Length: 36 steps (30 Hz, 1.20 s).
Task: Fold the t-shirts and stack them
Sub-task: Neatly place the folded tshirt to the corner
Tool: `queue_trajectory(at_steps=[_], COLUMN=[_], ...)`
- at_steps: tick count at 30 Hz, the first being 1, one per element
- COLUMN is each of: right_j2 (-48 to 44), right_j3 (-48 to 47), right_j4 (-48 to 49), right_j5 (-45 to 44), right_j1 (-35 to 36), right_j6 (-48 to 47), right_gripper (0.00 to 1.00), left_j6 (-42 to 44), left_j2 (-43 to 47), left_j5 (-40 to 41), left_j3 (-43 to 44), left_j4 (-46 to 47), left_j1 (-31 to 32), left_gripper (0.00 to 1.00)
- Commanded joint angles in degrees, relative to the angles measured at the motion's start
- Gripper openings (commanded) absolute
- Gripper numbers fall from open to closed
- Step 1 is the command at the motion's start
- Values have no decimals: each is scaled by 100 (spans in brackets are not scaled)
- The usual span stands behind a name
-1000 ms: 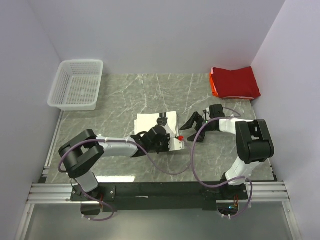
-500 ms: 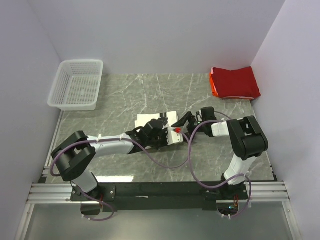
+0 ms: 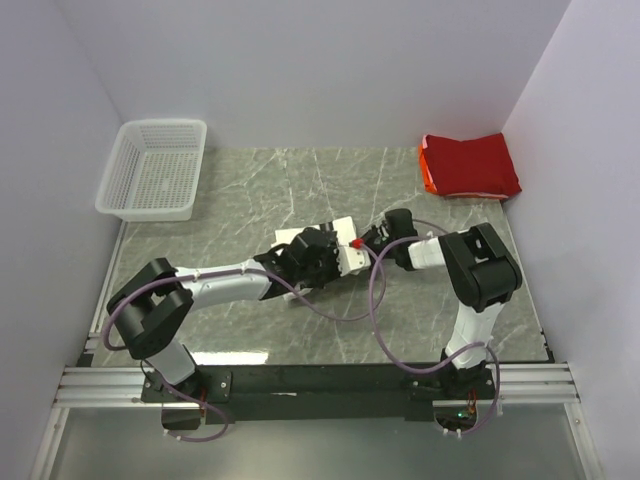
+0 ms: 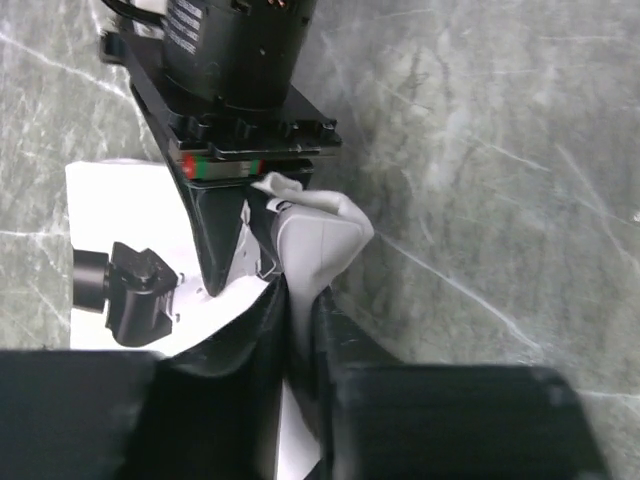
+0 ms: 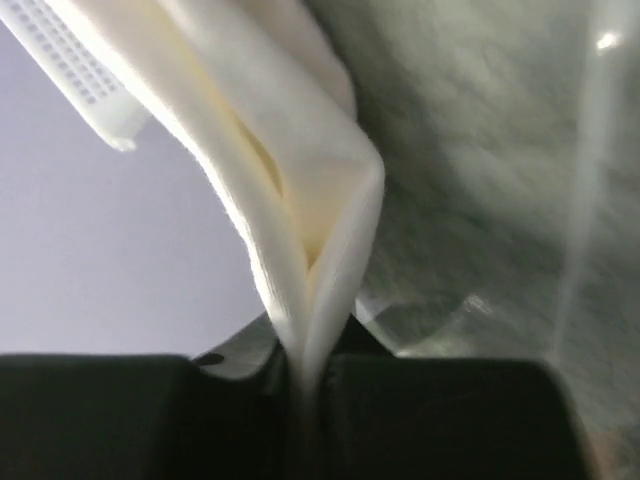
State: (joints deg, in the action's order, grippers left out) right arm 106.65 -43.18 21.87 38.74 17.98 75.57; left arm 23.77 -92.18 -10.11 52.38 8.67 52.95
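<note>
The right gripper rises outward over the folded red t-shirt [image 3: 470, 166] next, lowers the white t-shirt [image 3: 343, 228] and lets go there, since the red one lies flat for stacking.
The white t-shirt [image 3: 343, 228] lies folded at the middle of the table, and both grippers meet at its right end. My left gripper [image 3: 332, 262] is shut on a raised fold of the white t-shirt [image 4: 318, 230], the cloth pinched between its fingertips [image 4: 268, 318]. My right gripper [image 3: 362, 243] is shut on a layered edge of the same shirt [image 5: 300, 200]. In the left wrist view the right gripper [image 4: 225, 262] sits just beyond the fold. The red t-shirt [image 3: 470, 165] lies folded in the far right corner.
A white mesh basket [image 3: 152, 168] stands at the far left, and its rim [image 5: 90, 80] shows in the right wrist view. Grey marble table [image 3: 250, 190] spreads between basket and shirts. Walls close in the left, back and right.
My right gripper moved left to the white t-shirt and closed on its edge. My left gripper shifted slightly up and back, lifting the fold it holds.
</note>
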Motion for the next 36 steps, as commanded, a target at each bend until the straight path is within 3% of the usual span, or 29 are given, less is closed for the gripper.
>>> queue_trajectory(at_steps=[1, 2, 5, 9, 12, 13, 14, 20, 22, 29, 36], right_j2=[110, 119, 189, 470, 988, 1155, 1461, 2604, 2712, 2080, 1842], right_j3=[-708, -1110, -2189, -3809, -5250, -5950, -6287, -8904, -9364, -8875, -8971], right_j4=[-593, -805, -1955, -3903, -5099, -5322, -5498, -6615, -6713, -5967, -5931], right_j5=[-507, -534, -622, -1305, -1834, -2174, -2300, -2993, -3161, -3716, -3865], right_j1=[-180, -268, -487, -637, -725, -760, -813, -1243, -1392, -1727, -1937], right_j6=[-708, -1015, -2447, -5250, -6754, -7036, -7500, -8917, -9138, -9973, -10343], right_gripper=[0, 0, 0, 0, 0, 0, 0, 0, 0, 0, 0], left_j6=[-259, -363, -766, -1067, -954, -936, -944, -1128, -1234, -1287, -1278], left_j2=[-2, 33, 323, 622, 719, 737, 737, 666, 719, 746, 605], left_j5=[-44, -35, -149, -369, -553, -580, -632, -843, -896, -966, -1020], left_j3=[377, 430, 589, 861, 1063, 1090, 1108, 1169, 1090, 897, 941], left_j4=[-74, -197, -821, -1946, -2632, -2772, -2965, -3380, -3363, -3284, -3363], left_j1=[-30, -82, -415, -996, -1418, -1506, -1681, -2139, -2227, -2386, -2403], left_gripper=[25, 36, 49, 57, 88, 89, 99, 99, 99, 99, 99])
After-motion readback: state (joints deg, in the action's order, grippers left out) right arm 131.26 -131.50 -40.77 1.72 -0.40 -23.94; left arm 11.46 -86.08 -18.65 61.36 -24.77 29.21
